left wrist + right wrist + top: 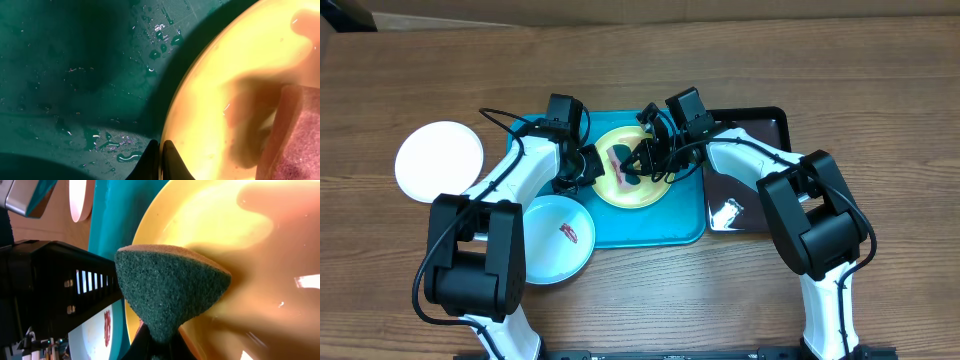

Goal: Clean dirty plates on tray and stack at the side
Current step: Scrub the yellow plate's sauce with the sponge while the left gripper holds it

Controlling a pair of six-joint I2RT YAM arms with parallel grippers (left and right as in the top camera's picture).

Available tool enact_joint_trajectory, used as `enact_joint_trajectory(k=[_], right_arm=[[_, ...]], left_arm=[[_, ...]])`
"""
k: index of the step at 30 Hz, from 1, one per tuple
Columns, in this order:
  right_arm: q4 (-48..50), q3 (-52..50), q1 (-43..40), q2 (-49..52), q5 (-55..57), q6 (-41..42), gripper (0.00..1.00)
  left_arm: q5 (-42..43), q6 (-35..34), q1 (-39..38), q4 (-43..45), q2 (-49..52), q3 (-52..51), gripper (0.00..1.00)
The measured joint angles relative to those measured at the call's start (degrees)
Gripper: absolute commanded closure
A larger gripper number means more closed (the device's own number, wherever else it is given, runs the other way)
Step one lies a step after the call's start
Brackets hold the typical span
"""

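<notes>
The robot's right gripper should lift the sponge over the glossy black tray, lower it and release it, since the tray is free of plates and is to that gripper's right in the overhead view.
The pale yellow-green plate (632,172) lies on the turquoise tray (660,228). My left gripper (590,166) is shut on that plate's left rim (161,152), one finger on each side of the edge. My right gripper (646,160) is shut on a sponge (170,287), dark green scouring side outward, and holds it just above the yellow-green plate (260,280). The sponge's pink side (295,135) shows in the left wrist view. A pale blue plate (556,238) with a red-brown smear sits at the tray's left edge. A white plate (440,160) rests on the table to the left.
A glossy black tray (760,125) lies against the turquoise tray's right side, with a small white patch (727,210) on it. Water drops (125,150) wet the turquoise tray floor. Both arms cross over the tray's back half. Bare wooden table (880,120) surrounds everything.
</notes>
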Motion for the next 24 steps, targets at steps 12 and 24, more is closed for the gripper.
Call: enact_joint_trajectory(k=[12, 24], right_arm=[[-0.42, 0.00, 0.02, 0.00, 2.73, 0.70, 0.96], [-2.49, 0.00, -0.66, 0.00, 6.32, 0.79, 0.96]], left_arm=[[0.00, 0.00, 0.00, 0.00, 0.00, 0.00, 0.96], [0.00, 0.00, 0.00, -0.02, 0.00, 0.00, 0.96]])
